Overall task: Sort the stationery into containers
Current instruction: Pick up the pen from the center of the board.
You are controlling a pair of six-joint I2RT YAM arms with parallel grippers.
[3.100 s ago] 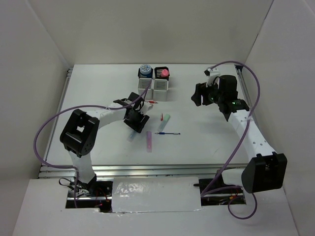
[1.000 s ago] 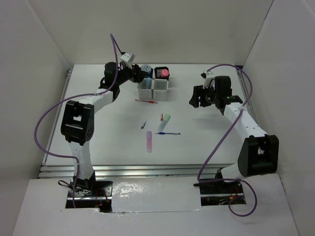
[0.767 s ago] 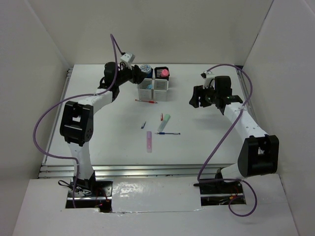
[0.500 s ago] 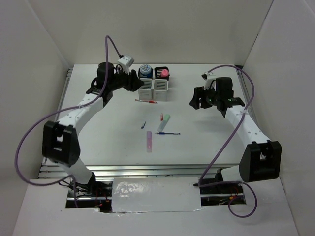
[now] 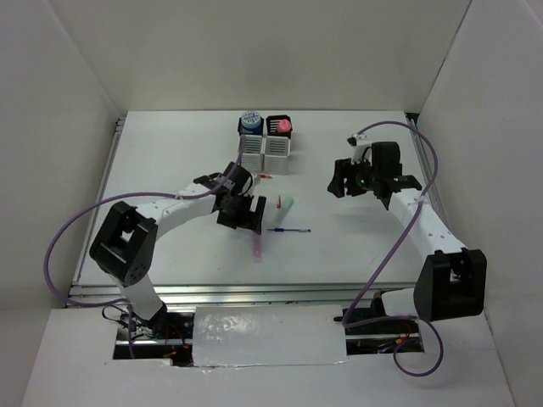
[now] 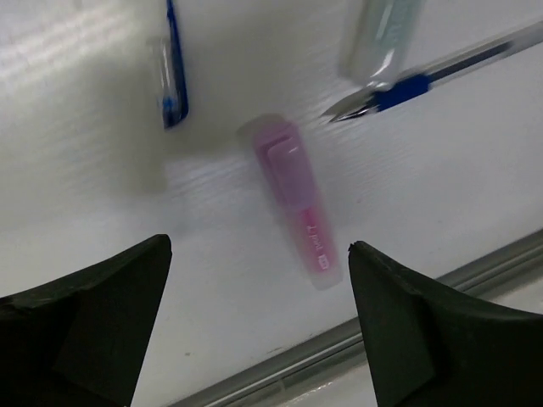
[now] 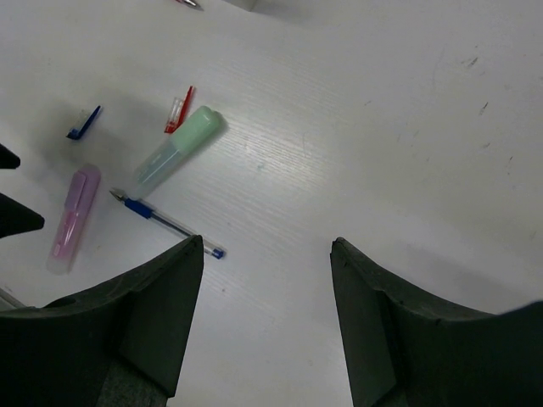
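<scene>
My left gripper turns and comes down onto its capped half [image 5: 257,239] [image 6: 294,181] next and closes, since the purple stick lies at an angle to the open fingers.
The containers [image 5: 264,142] stand as a 2x2 block at the back; a blue roll [image 5: 249,120] and the pink-capped tube [image 5: 282,126] sit in the two black cups. My left gripper [image 5: 244,217] is open and empty, low over the table above the purple stick [image 5: 256,247]. In the left wrist view the purple stick [image 6: 297,205] lies ahead of and between the open jaws [image 6: 259,284], with a blue cap [image 6: 173,80], the green stick [image 6: 378,38] and the blue pen [image 6: 424,80] beyond. My right gripper [image 5: 343,179] is open and empty, held high at the right.
A red cap [image 5: 279,202], the green stick [image 5: 286,208] and the blue pen [image 5: 289,230] lie mid-table; a red pen [image 5: 261,175] lies before the cups. The right wrist view shows the green stick [image 7: 175,153] and purple stick [image 7: 72,216]. Rail [image 5: 254,292] at the front edge.
My left gripper has swung from beside the containers back down to mid-table, over the purple stick. The right arm has moved lower.
</scene>
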